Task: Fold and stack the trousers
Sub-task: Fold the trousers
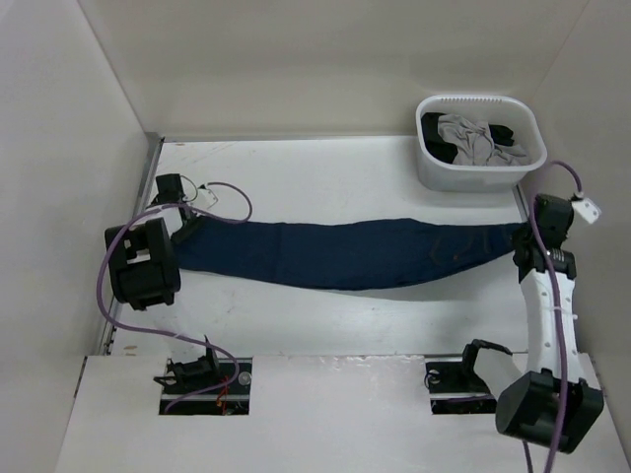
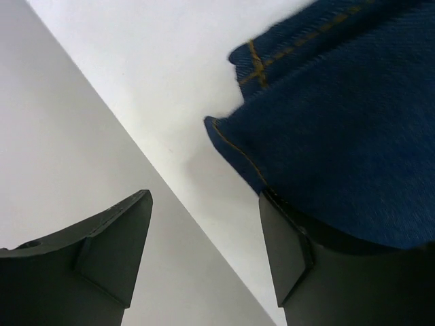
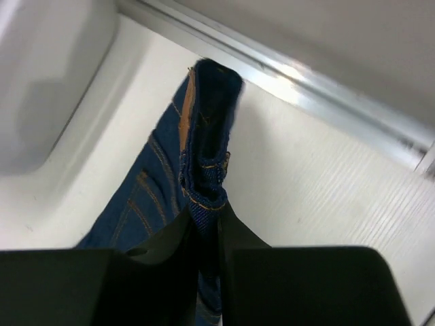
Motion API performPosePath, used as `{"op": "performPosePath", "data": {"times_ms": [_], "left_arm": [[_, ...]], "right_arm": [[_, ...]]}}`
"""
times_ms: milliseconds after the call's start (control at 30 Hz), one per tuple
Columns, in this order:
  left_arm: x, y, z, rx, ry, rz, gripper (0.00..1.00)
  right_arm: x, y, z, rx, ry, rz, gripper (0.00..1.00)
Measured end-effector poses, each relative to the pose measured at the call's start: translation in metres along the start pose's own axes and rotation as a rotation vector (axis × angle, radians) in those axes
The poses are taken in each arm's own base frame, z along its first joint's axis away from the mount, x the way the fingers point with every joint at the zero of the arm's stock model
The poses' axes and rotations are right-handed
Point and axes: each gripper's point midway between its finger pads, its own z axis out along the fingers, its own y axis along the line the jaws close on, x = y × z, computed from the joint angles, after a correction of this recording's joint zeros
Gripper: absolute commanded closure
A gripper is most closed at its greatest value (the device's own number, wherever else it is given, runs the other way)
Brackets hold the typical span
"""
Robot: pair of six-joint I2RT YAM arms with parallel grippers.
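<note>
My right gripper carries the waistband onto the trouser legs next, then releases it, since the legs still stretch full length to the left in the top view.
The dark navy trousers [image 1: 345, 254] lie stretched left to right across the white table, folded lengthwise. My right gripper [image 1: 522, 246] is shut on their waistband end at the right. In the right wrist view the gripper [image 3: 207, 219] pinches the denim edge [image 3: 204, 156], with the tan patch [image 3: 186, 115] just beyond. My left gripper [image 1: 183, 219] is at the leg end on the left. In the left wrist view the gripper [image 2: 204, 234] is open. The hem [image 2: 326, 136] lies just beyond its right finger [image 2: 289, 255], and nothing is between the jaws.
A white basket [image 1: 480, 175] at the back right holds a light grey garment [image 1: 466, 133] and a black garment [image 1: 508, 132]; its wall shows in the right wrist view [image 3: 47, 75]. Side walls and a metal rail [image 3: 319, 88] bound the table close to both grippers.
</note>
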Motion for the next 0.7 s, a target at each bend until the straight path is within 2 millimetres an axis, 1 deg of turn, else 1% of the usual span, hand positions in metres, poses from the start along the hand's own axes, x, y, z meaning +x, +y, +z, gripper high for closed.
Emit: {"op": "performPosePath", "data": {"times_ms": [33, 67, 133, 200, 233, 333, 400, 467, 567, 633, 700], "left_arm": [[0.000, 0.003, 0.002, -0.018, 0.011, -0.013, 0.36], [0.001, 0.001, 0.003, -0.022, 0.024, -0.014, 0.36], [0.000, 0.000, 0.003, -0.039, 0.039, -0.011, 0.36], [-0.001, -0.002, 0.002, -0.058, 0.054, 0.000, 0.36], [-0.001, -0.003, 0.002, -0.068, 0.061, 0.005, 0.36], [-0.001, -0.004, 0.001, -0.094, 0.074, 0.010, 0.36], [0.000, -0.004, 0.000, -0.104, 0.078, 0.005, 0.36], [0.000, -0.004, 0.000, -0.109, 0.079, -0.003, 0.36], [0.001, -0.004, 0.000, -0.112, 0.081, -0.015, 0.36], [0.002, -0.003, 0.000, -0.113, 0.081, -0.023, 0.35], [0.003, -0.003, 0.000, -0.114, 0.080, -0.034, 0.35]], "right_arm": [[-0.005, 0.013, -0.005, -0.036, -0.009, -0.066, 1.00], [-0.006, 0.029, -0.011, -0.083, -0.011, -0.135, 1.00], [0.003, 0.068, -0.027, -0.197, -0.006, -0.284, 1.00], [0.023, 0.115, -0.053, -0.337, 0.002, -0.434, 1.00], [0.037, 0.139, -0.069, -0.410, 0.006, -0.513, 1.00], [0.082, 0.200, -0.120, -0.598, 0.016, -0.700, 1.00], [0.110, 0.234, -0.152, -0.690, 0.016, -0.789, 1.00], [0.135, 0.264, -0.179, -0.757, 0.013, -0.849, 1.00], [0.175, 0.300, -0.208, -0.824, 0.021, -0.900, 1.00], [0.203, 0.315, -0.220, -0.844, 0.038, -0.921, 1.00], [0.232, 0.322, -0.227, -0.852, 0.066, -0.935, 1.00]]}}
